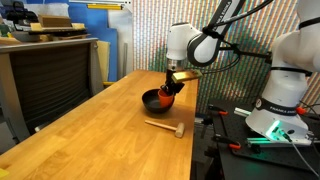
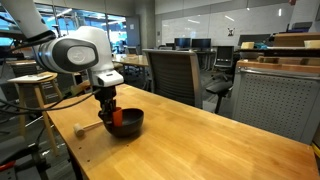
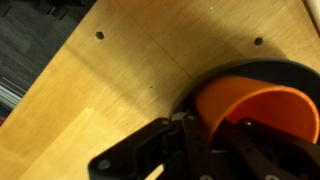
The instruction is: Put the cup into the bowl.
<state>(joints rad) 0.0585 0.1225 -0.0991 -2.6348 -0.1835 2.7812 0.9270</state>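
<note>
My gripper carries the orange-red cup away from my base next, from the bowl's near rim toward its middle [image 1: 157,101], then opens.
The orange-red cup [image 1: 167,90] is held in my gripper [image 1: 171,84] right over the shallow black bowl [image 1: 153,100] on the wooden table. In the other exterior view the cup [image 2: 117,117] sits low inside the bowl [image 2: 132,123] under the gripper [image 2: 108,107]. I cannot tell whether it touches the bowl's bottom. In the wrist view the gripper [image 3: 215,140] is shut on the wall of the cup [image 3: 255,105], one finger outside and one inside, with the bowl's rim [image 3: 270,65] behind it.
A light wooden mallet [image 1: 165,126] lies on the table near the bowl; it also shows in an exterior view [image 2: 85,128]. The table edge [image 1: 195,140] runs close beside the bowl. A black office chair [image 2: 170,72] stands beyond the table.
</note>
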